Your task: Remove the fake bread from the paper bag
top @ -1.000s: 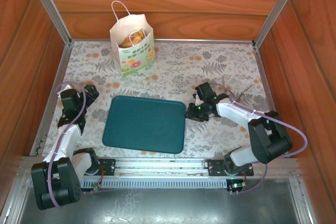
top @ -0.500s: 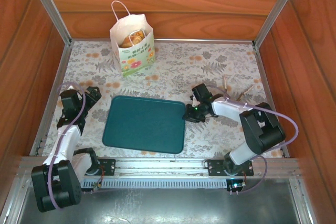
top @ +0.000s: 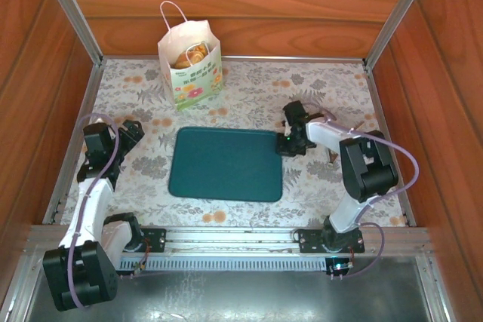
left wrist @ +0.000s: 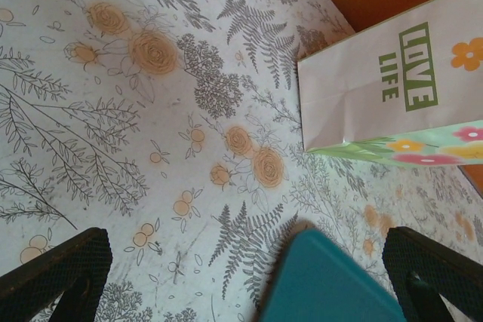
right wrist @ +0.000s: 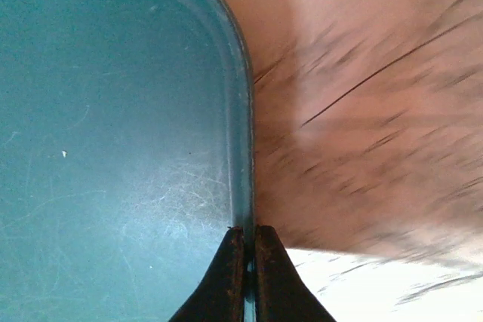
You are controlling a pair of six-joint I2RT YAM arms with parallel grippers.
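Note:
My right gripper will pull the pinched rim outward and sideways onto the open patterned cloth (top: 311, 94), because the tray is partly in front of the bag.
The white paper bag (top: 189, 65) stands upright at the back left, green flowered panel low on its front, and golden fake bread (top: 189, 55) shows in its open mouth. In the left wrist view the paper bag (left wrist: 392, 88) reads "LOVE LIFE" at the upper right. My left gripper (top: 130, 130) is open over the patterned cloth, left of the tray, its fingertips (left wrist: 64, 265) spread wide with nothing between them. My right gripper (top: 287, 142) is shut on the right rim of the teal tray (top: 226, 164); the pinched rim (right wrist: 247, 186) runs up between the closed fingers.
Wooden walls and metal posts enclose the flowered tablecloth (top: 317, 88). The tray corner (left wrist: 324, 280) lies just ahead of my left gripper. The metal rail (top: 234, 239) with the arm bases runs along the near edge.
The right gripper has dragged the teal tray to the right and slightly back, its arm stretching out toward the back. The left gripper shifted slightly. The bag has stayed put.

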